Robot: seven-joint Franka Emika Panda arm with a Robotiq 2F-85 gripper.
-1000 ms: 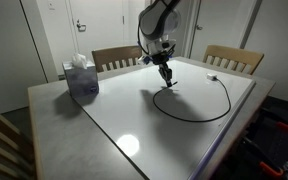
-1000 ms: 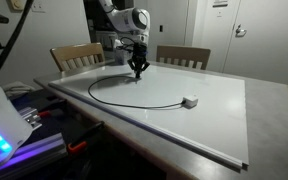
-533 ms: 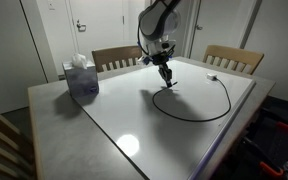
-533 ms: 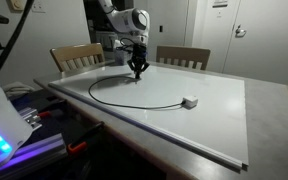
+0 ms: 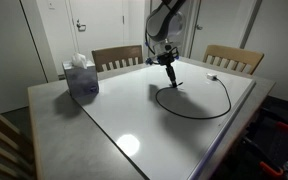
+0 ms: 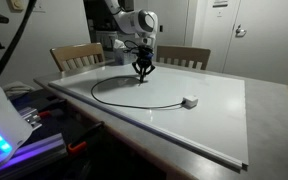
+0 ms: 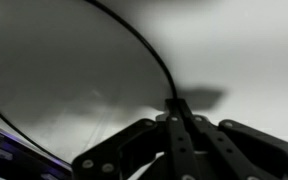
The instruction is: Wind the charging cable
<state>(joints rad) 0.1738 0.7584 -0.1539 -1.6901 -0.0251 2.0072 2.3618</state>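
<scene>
My gripper slides low toward the plug next and releases the cord on the bare tabletop between gripper and plug, since the loop still gapes.
The charging cable (image 5: 195, 117) is a thin black cord lying in an open loop on the white tabletop (image 5: 134, 120). Its whitish plug (image 5: 212, 77) rests near the far chair. In both exterior views my gripper (image 5: 172, 82) (image 6: 142, 73) hangs low over the table at the cable's other end, shut on it. The loop (image 6: 104, 100) sweeps round to the plug (image 6: 189, 101). In the wrist view the cable (image 7: 144, 45) runs straight into the closed fingertips of my gripper (image 7: 176, 104), with the cord pinched between them.
A tissue box (image 5: 81, 78) stands at one end of the table. Two wooden chairs (image 5: 117, 57) (image 5: 232, 58) are pushed in along the far side. The table's near edge (image 6: 174, 150) drops to cluttered floor.
My gripper has shifted a little sideways toward the plug side, pulling the held cable end with it; the loop has narrowed slightly. The plug has not moved.
</scene>
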